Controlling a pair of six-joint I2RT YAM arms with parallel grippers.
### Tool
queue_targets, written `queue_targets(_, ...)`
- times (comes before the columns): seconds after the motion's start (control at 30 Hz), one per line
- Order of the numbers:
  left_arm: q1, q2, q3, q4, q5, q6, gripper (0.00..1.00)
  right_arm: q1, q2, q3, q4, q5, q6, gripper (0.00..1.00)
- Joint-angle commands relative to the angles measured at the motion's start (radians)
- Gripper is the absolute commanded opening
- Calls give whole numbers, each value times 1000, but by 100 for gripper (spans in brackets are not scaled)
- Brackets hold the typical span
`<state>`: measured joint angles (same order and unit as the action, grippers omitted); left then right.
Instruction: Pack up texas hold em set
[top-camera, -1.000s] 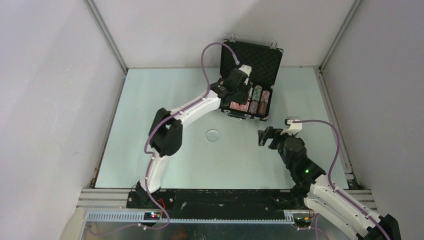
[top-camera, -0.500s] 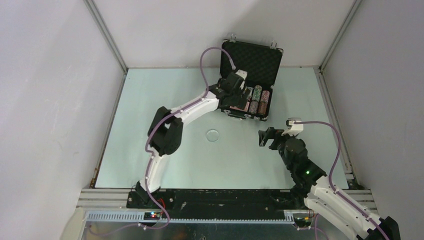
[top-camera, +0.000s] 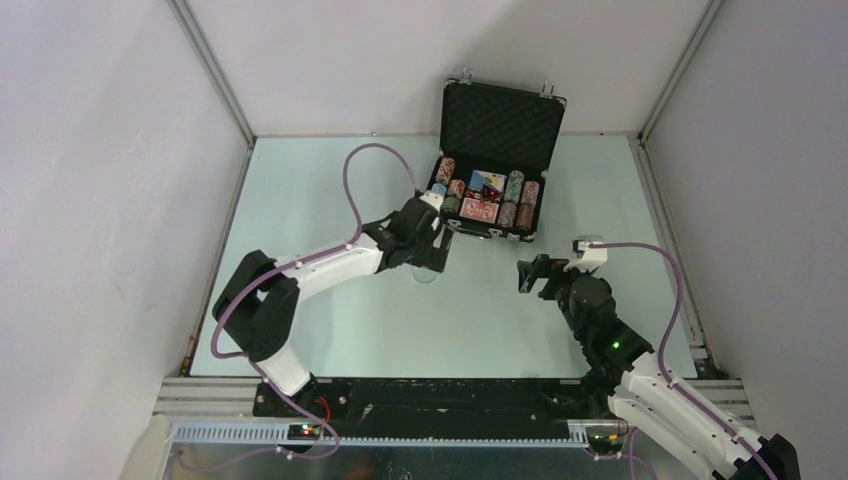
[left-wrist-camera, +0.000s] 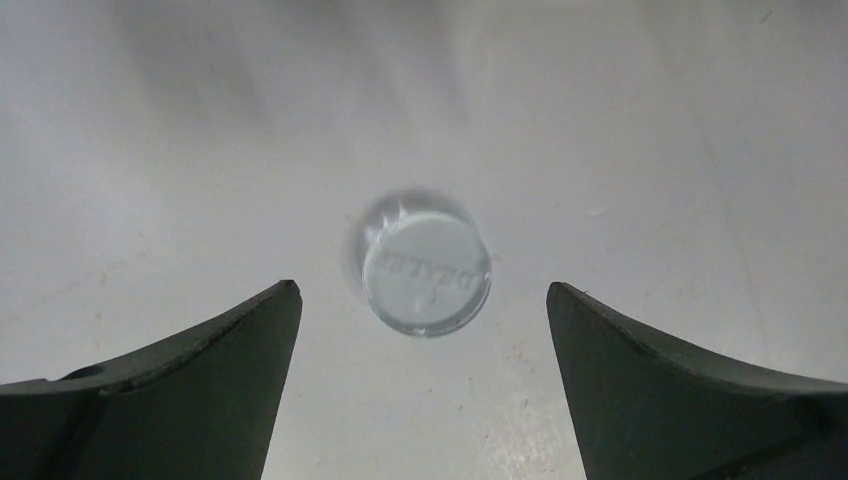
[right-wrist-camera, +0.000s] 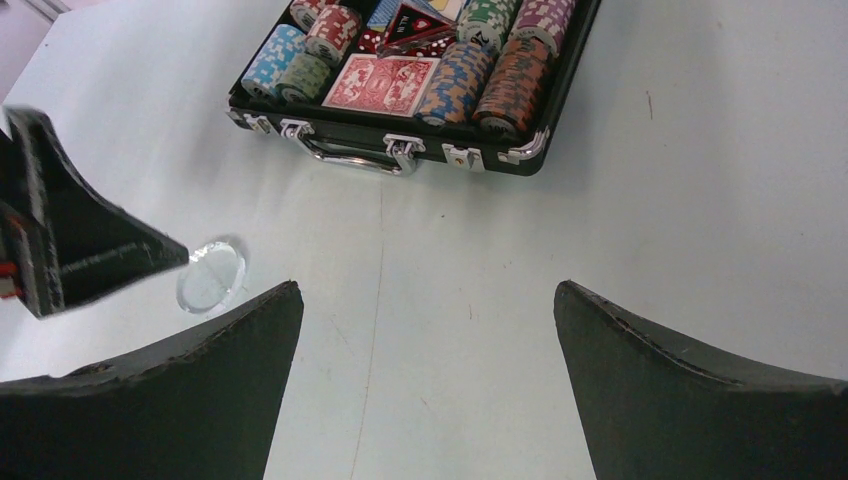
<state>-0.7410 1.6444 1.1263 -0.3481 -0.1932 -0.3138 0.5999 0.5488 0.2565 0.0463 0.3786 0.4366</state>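
My left gripper moves down over the dealer token next and closes its fingers on the round rim (left-wrist-camera: 427, 274) from both sides.
The black briefcase (top-camera: 503, 108) stands open at the back centre, lid upright. Its base holds striped chip stacks (top-camera: 515, 188), a red card deck (top-camera: 479, 210) and a second deck above it. In the right wrist view the case front (right-wrist-camera: 380, 140), chip stacks (right-wrist-camera: 510, 75), the red deck (right-wrist-camera: 382, 84) and red dice (right-wrist-camera: 372, 40) show. A clear round dealer token (left-wrist-camera: 426, 275) lies on the table in front of the case (top-camera: 426, 274). My left gripper (left-wrist-camera: 422, 286) is open just over the token, one finger to each side. My right gripper (top-camera: 527, 273) is open and empty over the table to the right.
White walls with metal posts (top-camera: 212, 70) close in the pale table (top-camera: 330, 190) on three sides. The left gripper's finger (right-wrist-camera: 70, 240) shows beside the token (right-wrist-camera: 211, 276) in the right wrist view. A black rail (top-camera: 440, 395) runs along the near edge.
My left arm has pulled back out of the briefcase and come down toward the near side, over the dealer token. The case contents are now uncovered. The right arm has not moved.
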Motion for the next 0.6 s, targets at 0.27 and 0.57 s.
queue_targets(0.27, 0, 78, -70, 106, 25, -58, 100, -3, 10, -5, 36, -16, -8, 98)
queue_targets(0.57, 0, 176, -20, 80, 43, -63, 85, -3, 8, -5, 35, -18, -9, 98)
